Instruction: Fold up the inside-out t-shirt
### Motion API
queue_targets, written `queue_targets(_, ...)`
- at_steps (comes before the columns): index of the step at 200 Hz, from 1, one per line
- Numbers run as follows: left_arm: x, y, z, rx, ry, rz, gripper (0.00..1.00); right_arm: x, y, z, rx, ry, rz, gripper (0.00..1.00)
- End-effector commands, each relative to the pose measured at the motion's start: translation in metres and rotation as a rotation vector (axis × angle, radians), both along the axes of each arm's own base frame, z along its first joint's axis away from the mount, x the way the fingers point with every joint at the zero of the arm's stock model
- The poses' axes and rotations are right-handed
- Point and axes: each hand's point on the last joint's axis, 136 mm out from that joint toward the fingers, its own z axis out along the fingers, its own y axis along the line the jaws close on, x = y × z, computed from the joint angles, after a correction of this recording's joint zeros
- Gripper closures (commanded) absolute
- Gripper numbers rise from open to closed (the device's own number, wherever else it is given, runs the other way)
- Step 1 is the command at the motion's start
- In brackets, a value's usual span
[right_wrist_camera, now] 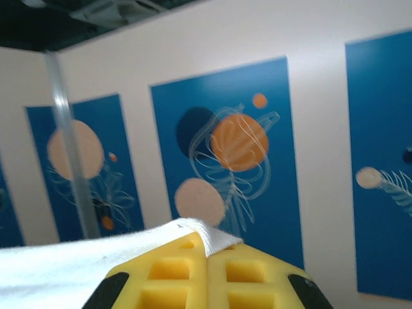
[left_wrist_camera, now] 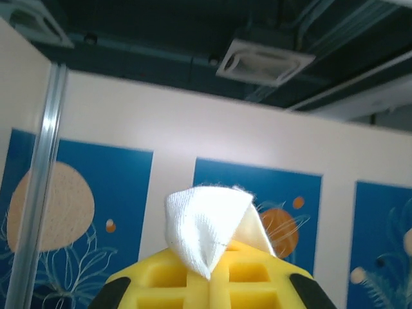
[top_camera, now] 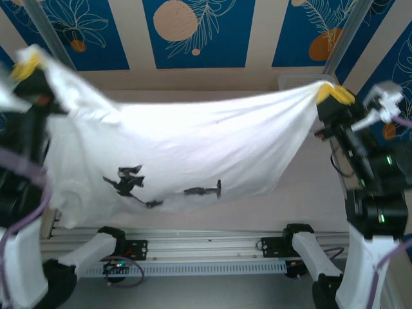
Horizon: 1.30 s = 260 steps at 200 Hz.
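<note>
My left gripper will next lower outward, toward the tabletop's far edge, and release the shirt's corner, laying the sagging shirt flat.
The inside-out t-shirt [top_camera: 193, 148], white and thin, hangs stretched in the air between both arms above the table, sagging in the middle. A bold dark print shows on its lower part. My left gripper [top_camera: 26, 64] is raised at the far left, shut on one corner of the shirt; in the left wrist view a small tuft of white cloth [left_wrist_camera: 206, 225] sticks up from between the closed yellow fingers [left_wrist_camera: 161, 283]. My right gripper [top_camera: 335, 94] is raised at the right, shut on the opposite corner; the cloth edge [right_wrist_camera: 193, 233] is pinched between its yellow fingers [right_wrist_camera: 251, 277].
A pale tabletop [top_camera: 302, 206] lies under the hanging shirt. A metal rail [top_camera: 212, 248] with both arm bases runs along the near edge. Blue patterned wall panels [top_camera: 193, 32] and two slanted metal posts [top_camera: 347, 32] stand behind.
</note>
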Motion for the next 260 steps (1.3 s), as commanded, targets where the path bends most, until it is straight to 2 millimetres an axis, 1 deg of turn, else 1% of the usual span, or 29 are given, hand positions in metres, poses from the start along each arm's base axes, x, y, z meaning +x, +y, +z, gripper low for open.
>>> queue_targets(1, 0.103, 0.001, -0.046, 0.107, 0.197, 0.131, 1.00, 0.093, -0.024, -0.035, -0.042, 0.114, -0.117, 1.00)
queue_targets(5, 0.116, 0.001, -0.050, 0.112, 0.218, 0.133, 1.00, 0.104, -0.023, -0.037, -0.045, 0.124, -0.107, 1.00)
queue_targets(13, 0.133, 0.001, -0.051, 0.117, 0.240, 0.131, 1.00, 0.123, -0.022, -0.043, -0.046, 0.166, -0.085, 1.00)
queue_targets(19, 0.141, -0.001, -0.049, 0.119, 0.245, 0.125, 1.00, 0.134, -0.021, -0.046, -0.044, 0.194, -0.070, 1.00)
queue_targets(29, 0.150, -0.005, -0.047, 0.126, 0.244, 0.108, 1.00, 0.143, -0.019, -0.047, -0.041, 0.209, -0.052, 1.00)
queue_targets(45, 0.152, -0.010, -0.043, 0.126, 0.224, 0.079, 1.00, 0.147, -0.015, -0.047, -0.041, 0.187, -0.029, 1.00)
queue_targets(53, 0.148, -0.012, -0.040, 0.119, 0.215, 0.066, 1.00, 0.146, -0.014, -0.046, -0.050, 0.183, -0.022, 1.00)
queue_targets(64, 0.137, -0.014, -0.036, 0.102, 0.194, 0.039, 1.00, 0.142, -0.013, -0.046, -0.060, 0.189, -0.016, 1.00)
queue_targets(76, 0.119, -0.017, -0.030, 0.078, 0.152, -0.001, 1.00, 0.131, -0.011, -0.043, -0.076, 0.183, -0.010, 1.00)
queue_targets(85, 0.100, -0.019, -0.026, 0.059, 0.109, -0.036, 1.00, 0.120, -0.011, -0.039, -0.089, 0.171, -0.014, 1.00)
queue_targets(97, 0.071, -0.020, -0.019, 0.028, 0.053, -0.081, 1.00, 0.102, -0.013, -0.035, -0.102, 0.153, -0.037, 1.00)
queue_targets(109, 0.038, -0.019, -0.010, -0.003, -0.006, -0.121, 1.00, 0.078, -0.016, -0.028, -0.115, 0.123, -0.066, 1.00)
queue_targets(126, -0.008, -0.016, 0.003, -0.032, -0.087, -0.161, 1.00, 0.038, -0.020, -0.013, -0.127, 0.056, -0.116, 1.00)
queue_targets(143, -0.054, -0.009, 0.018, -0.051, -0.175, -0.174, 1.00, -0.002, -0.021, 0.003, -0.132, -0.022, -0.155, 1.00)
queue_targets(155, -0.081, -0.002, 0.028, -0.059, -0.236, -0.165, 1.00, -0.027, -0.022, 0.015, -0.129, -0.076, -0.177, 1.00)
queue_targets(167, -0.101, 0.003, 0.038, -0.062, -0.284, -0.150, 1.00, -0.045, -0.021, 0.026, -0.128, -0.120, -0.185, 1.00)
queue_targets(177, -0.107, 0.008, 0.043, -0.057, -0.301, -0.125, 1.00, -0.054, -0.020, 0.033, -0.129, -0.145, -0.185, 1.00)
queue_targets(184, -0.104, 0.010, 0.046, -0.053, -0.298, -0.107, 1.00, -0.056, -0.020, 0.036, -0.132, -0.156, -0.187, 1.00)
queue_targets(193, -0.094, 0.011, 0.047, -0.043, -0.284, -0.082, 1.00, -0.053, -0.021, 0.039, -0.135, -0.158, -0.190, 1.00)
queue_targets(205, -0.070, 0.011, 0.044, -0.026, -0.247, -0.052, 1.00, -0.042, -0.023, 0.040, -0.141, -0.147, -0.196, 1.00)
queue_targets(217, -0.039, 0.008, 0.038, -0.006, -0.205, -0.024, 1.00, -0.023, -0.025, 0.038, -0.152, -0.125, -0.199, 1.00)
queue_targets(228, -0.006, 0.004, 0.029, 0.022, -0.163, -0.003, 1.00, -0.003, -0.027, 0.035, -0.163, -0.107, -0.205, 1.00)
queue_targets(242, 0.039, -0.001, 0.014, 0.050, -0.107, 0.024, 1.00, 0.034, -0.032, 0.023, -0.182, -0.060, -0.218, 1.00)
queue_targets(250, 0.068, -0.004, 0.001, 0.064, -0.072, 0.037, 1.00, 0.056, -0.035, 0.013, -0.196, -0.031, -0.225, 1.00)
queue_targets(260, 0.105, -0.009, -0.020, 0.089, -0.026, 0.049, 1.00, 0.087, -0.039, -0.002, -0.208, 0.009, -0.228, 1.00)
